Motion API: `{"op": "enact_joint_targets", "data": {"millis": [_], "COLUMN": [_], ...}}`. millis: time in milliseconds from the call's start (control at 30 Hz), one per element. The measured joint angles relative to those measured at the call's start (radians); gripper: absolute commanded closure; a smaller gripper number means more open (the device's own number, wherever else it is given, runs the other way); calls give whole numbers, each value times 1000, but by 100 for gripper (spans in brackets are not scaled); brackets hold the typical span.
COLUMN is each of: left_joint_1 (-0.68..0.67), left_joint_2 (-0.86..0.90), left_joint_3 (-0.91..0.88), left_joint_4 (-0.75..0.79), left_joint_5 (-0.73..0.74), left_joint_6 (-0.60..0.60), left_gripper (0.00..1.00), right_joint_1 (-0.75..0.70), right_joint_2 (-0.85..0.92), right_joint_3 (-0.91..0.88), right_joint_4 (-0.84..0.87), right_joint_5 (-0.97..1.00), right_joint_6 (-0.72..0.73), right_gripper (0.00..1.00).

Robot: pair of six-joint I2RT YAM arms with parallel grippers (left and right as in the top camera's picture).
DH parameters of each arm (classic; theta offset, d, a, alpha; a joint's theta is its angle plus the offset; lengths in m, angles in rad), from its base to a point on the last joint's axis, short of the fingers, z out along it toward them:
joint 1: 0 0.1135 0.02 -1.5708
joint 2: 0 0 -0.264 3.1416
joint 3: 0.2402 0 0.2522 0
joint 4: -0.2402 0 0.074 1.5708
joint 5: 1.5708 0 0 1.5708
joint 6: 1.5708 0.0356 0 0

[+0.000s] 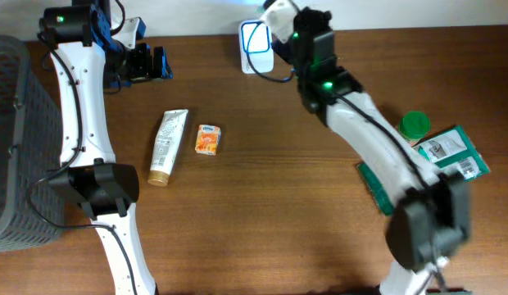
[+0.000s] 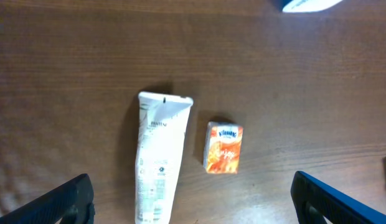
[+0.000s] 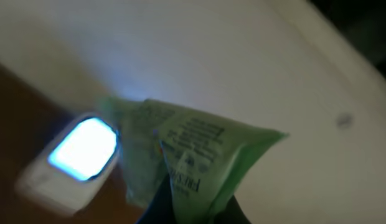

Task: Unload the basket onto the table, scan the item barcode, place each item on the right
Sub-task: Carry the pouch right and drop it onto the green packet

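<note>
I should next swing my right gripper back from the scanner [image 3: 84,152] and down over the green-and-white pack by the green lid, because that spot is clear of the tube [image 2: 159,158].
My right gripper [image 1: 280,23] is shut on a green printed packet [image 3: 187,155], held up close beside the glowing white barcode scanner [image 3: 84,152] at the table's back edge [image 1: 256,47]. In the right wrist view the packet fills the middle and hides most of the fingers; its barcode does not show. My left gripper [image 1: 151,63] hovers open at the back left with nothing between its fingers [image 2: 62,202]. Below it on the table lie a white tube [image 2: 159,158] and a small orange tissue pack [image 2: 224,147].
A grey mesh basket [image 1: 12,139] stands at the left edge. A green round lid [image 1: 415,124] and a flat green-and-white packet [image 1: 451,152] sit at the right, partly under my right arm. The tube [image 1: 168,146] and orange pack [image 1: 207,139] lie left of centre.
</note>
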Motion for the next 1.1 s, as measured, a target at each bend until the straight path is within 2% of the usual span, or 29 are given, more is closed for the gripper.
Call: {"op": "enact_joint_targets", "data": {"millis": [67,133,233,300,400,500,600,700,833,933,967,1000,1033,1067,1100], "left_joint_1": [0,0,0,0,0,-1,-1,-1,-1,-1,-1,-1,-1,-1,-1], "left_joint_2": [0,0,0,0,0,0,0,0,0,0,0,0,0,0,0], "left_joint_3": [0,0,1,1,1,1,1,1,1,1,1,1,1,1,1], "left_joint_4": [-3,-2,0,0,0,0,0,0,0,0,0,0,0,0,0], "left_joint_5": [0,0,0,0,0,0,0,0,0,0,0,0,0,0,0], "left_joint_6": [0,0,0,0,0,0,0,0,0,0,0,0,0,0,0], "left_gripper": [1,1,1,1,1,1,1,1,1,1,1,1,1,1,1], "right_joint_1": [2,2,-17,-65,-246,-492,-643,-771,-814,-814,-814,-814,-814,-814,-814], "right_joint_2": [-156,-285,-459,-542,-666,-671,-629,-547,-430,-350,-319,-299,-286,-272,-254], "right_joint_3": [6,9,8,9,9,-1,-65,-214,-394,-439,-445,-446,-446,-446,-446], "right_joint_4": [-291,-495,-736,-837,-1058,-1244,-1270,-1226,-1074,-988,-976,-963,-955,-951,-950], "right_joint_5": [-60,-109,-154,-175,-182,-274,-353,-408,-431,-427,-414,-403,-396,-389,-384], "right_joint_6": [208,360,521,598,723,781,790,791,791,790,790,791,791,789,791], "right_gripper": [96,96,96,96,96,96,96,96,96,96,91,79,76,68,51]}}
